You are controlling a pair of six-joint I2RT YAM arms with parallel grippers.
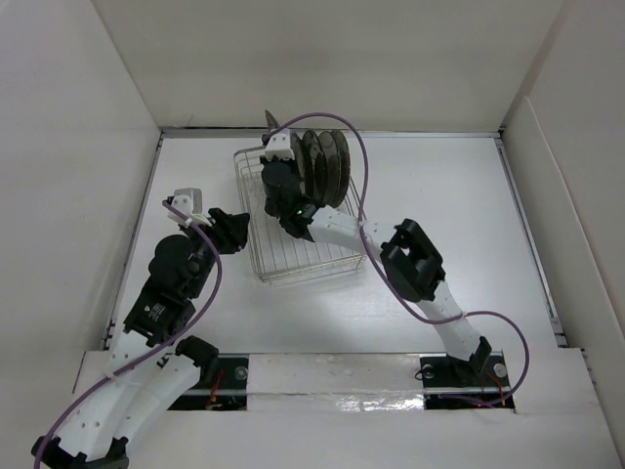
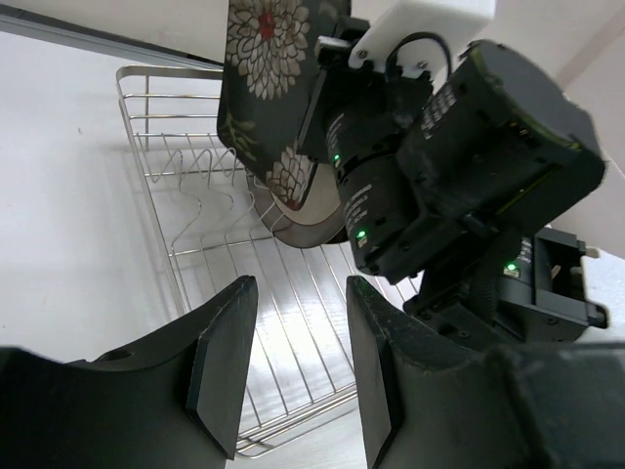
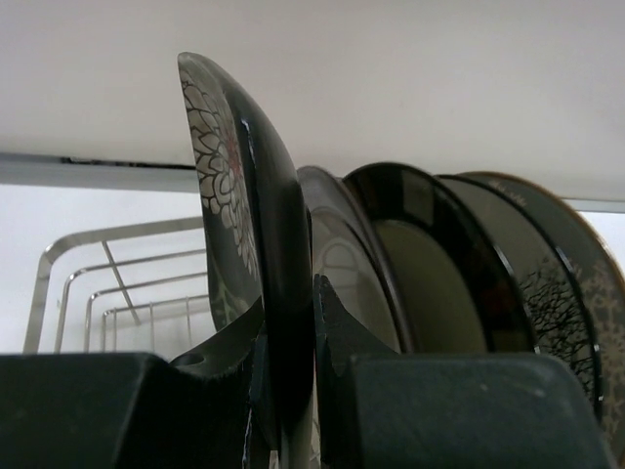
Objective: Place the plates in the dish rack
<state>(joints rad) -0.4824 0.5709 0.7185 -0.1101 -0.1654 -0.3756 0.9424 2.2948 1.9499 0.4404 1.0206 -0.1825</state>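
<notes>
My right gripper brings the floral plate, still above its neighbors, down and back next, then releases it. The free slot beside the steel plate point(image 3: 342, 254) lies below my right gripper.
The silver wire dish rack point(image 1: 293, 256) stands mid-table; it also shows in the left wrist view point(image 2: 200, 210). Several plates point(image 1: 327, 164) stand upright in its far right part. My right gripper point(image 1: 274, 154) is shut on the square black floral plate point(image 3: 249, 215), holding it upright over the rack just left of the other plates; the floral plate also shows in the left wrist view point(image 2: 269, 78). Beside it stand a steel plate point(image 3: 342, 254), a beige plate with dark rim point(image 3: 430, 264) and a dark patterned plate point(image 3: 557, 293). My left gripper point(image 1: 237, 227) is open and empty at the rack's left side.
White walls enclose the table on the left, back and right. The right arm point(image 1: 410, 264) stretches diagonally from its base across the rack's near right corner. The rack's near and left prongs point(image 2: 195, 186) hold nothing.
</notes>
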